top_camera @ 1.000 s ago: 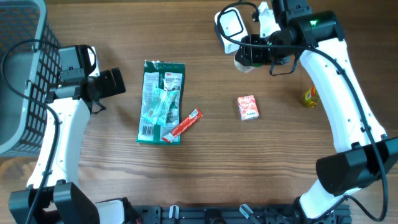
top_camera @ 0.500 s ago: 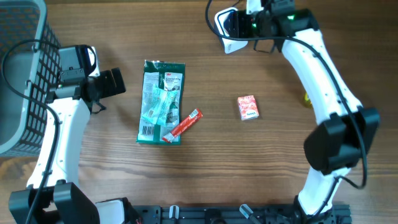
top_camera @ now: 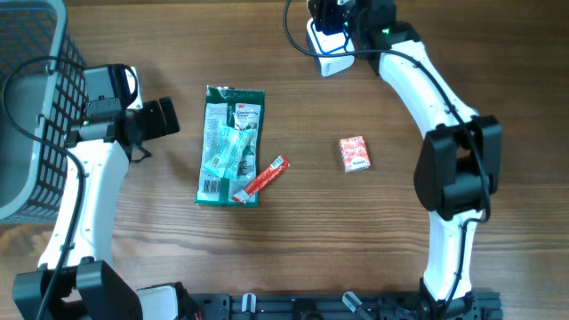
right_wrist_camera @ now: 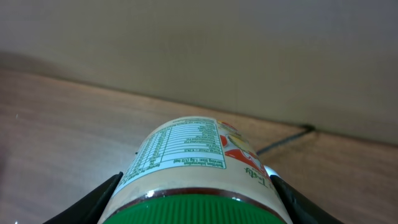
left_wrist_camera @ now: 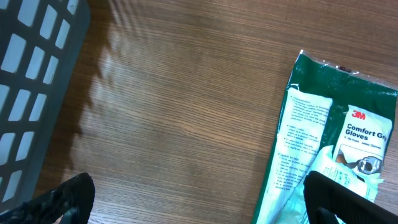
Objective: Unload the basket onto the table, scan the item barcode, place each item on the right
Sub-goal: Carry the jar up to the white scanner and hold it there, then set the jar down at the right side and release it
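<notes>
My right gripper will next move back and down to release the jar, because the clear wood [top_camera: 396, 157] beside the small box is behind my right gripper and below it.
The item is a cream jar [right_wrist_camera: 193, 165] with a green ribbed lid and a nutrition label turned up toward the right wrist camera; no barcode shows on that side. My right gripper [right_wrist_camera: 194, 190] is shut on it, one finger on each side just behind the lid. In the overhead view the right gripper [top_camera: 342, 27] is at the far edge of the table, right of centre, and the jar is mostly hidden under it. My left gripper [top_camera: 160, 118] [left_wrist_camera: 202, 199] stands open just above bare wood, its right finger over the edge of a green glove packet [left_wrist_camera: 336, 143].
The green glove packet [top_camera: 231, 147] lies mid-left with a red sachet [top_camera: 263, 178] on its lower right corner. A small red and white box [top_camera: 355, 153] lies right of centre. A grey mesh basket [top_camera: 27, 107] [left_wrist_camera: 31, 81] fills the left edge.
My right arm has carried the jar up and left to the table's far edge, and its forearm now stretches across the right side. The left arm has not moved.
</notes>
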Robot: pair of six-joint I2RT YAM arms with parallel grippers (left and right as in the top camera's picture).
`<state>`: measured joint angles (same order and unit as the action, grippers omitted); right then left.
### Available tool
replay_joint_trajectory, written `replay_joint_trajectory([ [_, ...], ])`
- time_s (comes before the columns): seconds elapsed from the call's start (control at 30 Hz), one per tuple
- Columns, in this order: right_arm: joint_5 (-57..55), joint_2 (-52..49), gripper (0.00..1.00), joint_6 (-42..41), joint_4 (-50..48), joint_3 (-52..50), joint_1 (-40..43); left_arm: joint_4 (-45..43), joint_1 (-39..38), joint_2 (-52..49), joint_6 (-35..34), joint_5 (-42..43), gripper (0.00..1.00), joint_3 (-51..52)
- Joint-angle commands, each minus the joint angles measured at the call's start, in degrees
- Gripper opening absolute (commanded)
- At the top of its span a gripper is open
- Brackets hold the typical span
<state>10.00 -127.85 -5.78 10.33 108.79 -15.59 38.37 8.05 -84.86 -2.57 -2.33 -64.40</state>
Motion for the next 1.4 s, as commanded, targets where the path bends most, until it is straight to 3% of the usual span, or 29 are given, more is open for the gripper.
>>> replay_joint_trajectory([
  [0.0, -0.6, -2.2, 0.28, -1.9, -3.8, 1.1, -0.3, -0.1, 0.2, -0.2, 0.9, -0.5, 1.00, -0.3],
  [0.3, -5.9, -5.3, 0.32, -1.8, -6.7, 1.1, -0.3, -0.1, 0.2, -0.2, 0.9, -0.5, 1.00, -0.3],
  [0.67, -7.0, -9.0, 0.28, -1.7, -7.8, 1.1, -0.3, -0.1, 0.2, -0.2, 0.9, -0.5, 1.00, -0.3],
  [0.77, -7.0, -9.0, 0.32, -1.2, -9.2, 1.1, -0.2, -0.1, 0.2, -0.2, 0.9, -0.5, 1.00, -0.3],
  [0.97, -7.0, -5.3, 0.30, 2.7, -10.2, 1.1, -0.2, -0.1, 0.2, -0.2, 0.8, -0.5, 1.00, -0.3],
  [1.13, -7.0, 2.5, 0.26, 2.6, -3.9, 1.1, 0.3, -0.2, 0.2, -0.2, 0.9, -0.5, 1.00, -0.3],
  [1.37, -7.0, 14.7, 0.23, 2.6, 22.8, 1.1, 3.1, -0.1, 0.2, -0.2, 0.9, -0.5, 1.00, -0.3],
])
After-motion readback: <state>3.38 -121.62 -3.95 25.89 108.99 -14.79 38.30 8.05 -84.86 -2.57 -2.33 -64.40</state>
